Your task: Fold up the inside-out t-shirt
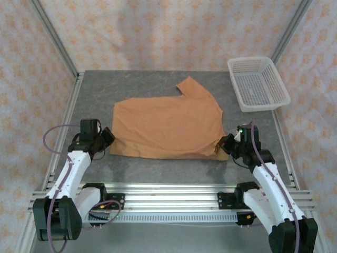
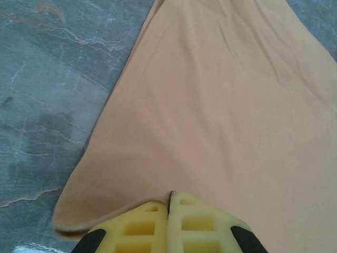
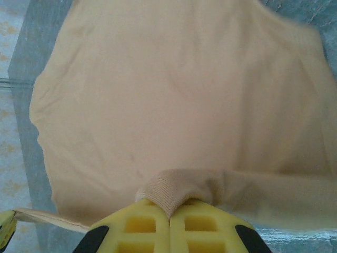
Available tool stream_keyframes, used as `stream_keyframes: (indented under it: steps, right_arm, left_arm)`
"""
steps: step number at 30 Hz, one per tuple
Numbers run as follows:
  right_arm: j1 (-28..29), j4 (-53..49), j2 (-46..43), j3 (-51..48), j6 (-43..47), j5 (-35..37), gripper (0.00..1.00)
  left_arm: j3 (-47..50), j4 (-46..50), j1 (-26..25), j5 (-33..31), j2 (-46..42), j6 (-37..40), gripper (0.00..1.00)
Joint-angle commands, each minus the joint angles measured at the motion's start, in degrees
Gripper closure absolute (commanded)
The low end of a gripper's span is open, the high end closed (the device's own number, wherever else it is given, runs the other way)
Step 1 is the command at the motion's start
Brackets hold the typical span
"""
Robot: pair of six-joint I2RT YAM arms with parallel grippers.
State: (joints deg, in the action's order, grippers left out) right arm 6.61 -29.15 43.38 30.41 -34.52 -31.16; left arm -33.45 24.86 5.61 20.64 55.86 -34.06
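The robot's left hand holds the fabric and will next pull it outward along the shirt's side edge point(image 1: 114, 122) point(image 2: 102, 132) and let go there, because that part of the edge lies outward of its fingers.
The inside-out t-shirt point(image 1: 168, 124) is caramel orange and lies mostly flat in the middle of the grey table, one sleeve pointing to the back. My left gripper point(image 1: 107, 138) is at the shirt's near left corner, its yellow fingers point(image 2: 145, 224) shut on the fabric edge point(image 2: 158, 196). At the near right corner my right gripper point(image 1: 227, 142) is shut on a ribbed fold of the shirt point(image 3: 176, 190), which bunches up between the pads point(image 3: 200, 226). In both wrist views the shirt point(image 2: 221, 105) point(image 3: 174, 100) spreads away smooth ahead of the fingers.
A white mesh basket point(image 1: 258, 83) stands at the back right corner of the table. Bare grey tabletop point(image 1: 131, 81) shows behind and left of the shirt. Aluminium frame rails point(image 1: 168, 192) run along the near edge, and patterned walls enclose the cell.
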Motion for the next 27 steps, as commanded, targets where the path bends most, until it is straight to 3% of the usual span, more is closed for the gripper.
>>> stream_keyframes:
  steps: [1,7,13,20,21,22,23,24,26,27]
  right_arm:
    - [0.2,-0.9,2.0,3.6,0.5,4.4,1.0]
    - [0.2,2.8,18.4,11.8,3.5,8.8,1.0]
    - [0.2,3.6,37.8,21.2,6.3,7.9,1.0]
    - [0.2,4.5,48.7,27.6,7.4,6.2,0.99]
    - [0.2,4.5,49.5,28.6,7.5,6.3,0.93]
    - [0.2,3.8,50.4,29.9,7.8,6.9,0.82]
    - [0.2,2.3,51.1,31.5,8.1,7.8,0.69]
    - [0.2,0.8,51.4,32.7,8.4,8.8,0.63]
    - [0.5,-2.1,50.8,33.9,8.9,10.9,0.56]
    - [0.9,-3.3,50.0,33.9,9.2,12.0,0.56]
  left_arm:
    - [-3.6,0.5,-0.1,-3.3,3.0,0.1,1.0]
    - [-11.6,-1.8,-0.2,-6.1,16.5,1.8,1.0]
    - [-20.4,-0.2,-0.3,-7.0,32.0,3.1,1.0]
    - [-21.7,-0.4,-0.4,-8.7,35.9,3.1,1.0]
    - [-22.0,0.2,-0.5,-9.3,36.0,3.1,1.0]
    - [-22.6,1.1,-0.4,-10.2,36.1,3.1,0.92]
    - [-23.2,2.2,-0.5,-11.2,36.0,3.1,0.68]
    - [-23.8,3.1,-0.5,-11.9,35.8,3.1,0.53]
    - [-24.9,4.9,-0.9,-14.0,34.3,3.1,0.35]
    - [-25.1,5.5,-1.4,-15.4,33.1,3.1,0.33]
